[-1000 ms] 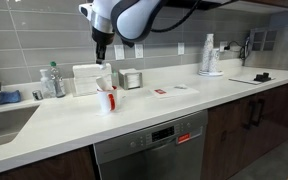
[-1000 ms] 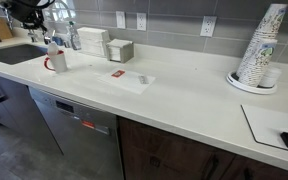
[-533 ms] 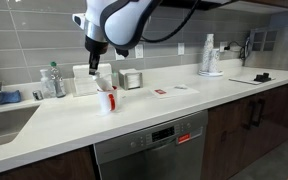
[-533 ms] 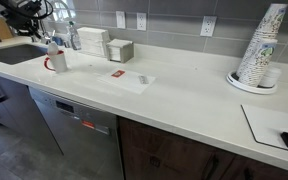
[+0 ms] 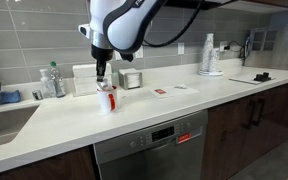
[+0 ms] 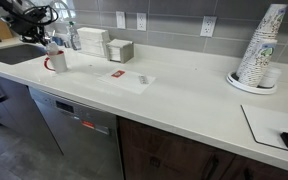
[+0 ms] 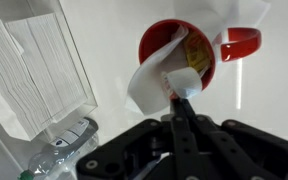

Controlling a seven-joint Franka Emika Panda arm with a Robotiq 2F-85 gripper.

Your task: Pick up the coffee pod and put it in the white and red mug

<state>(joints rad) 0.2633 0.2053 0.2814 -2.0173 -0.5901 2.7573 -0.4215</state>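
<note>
Next I should hold my gripper over the mug's red opening [image 7: 177, 50] and spread its fingers to release the small whitish coffee pod [image 7: 185, 80], since that opening lies just below it.
The white and red mug [image 5: 106, 99] stands on the counter near the sink, and also shows in an exterior view [image 6: 56, 60]. In the wrist view its red inside [image 7: 156, 42] and red handle [image 7: 241, 42] lie straight below me, with a white paper piece [image 7: 144, 85] sticking out of it. My gripper [image 7: 182, 98] is shut on a small whitish coffee pod [image 7: 185, 80] held at the fingertips over the mug's opening. In an exterior view the gripper [image 5: 102, 78] hangs just above the mug rim.
A napkin dispenser [image 5: 86, 78] and a stack of folded white paper towels [image 5: 132, 79] stand behind the mug. Bottles [image 5: 52, 80] and a sink [image 5: 4, 122] lie beside it. A flat white tray with a red packet [image 6: 118, 74] and a stack of paper cups [image 6: 261, 50] stand farther along the counter.
The arm has come down a little, bringing the shut gripper from higher above the mug to just over its opening. The mug has not moved.
</note>
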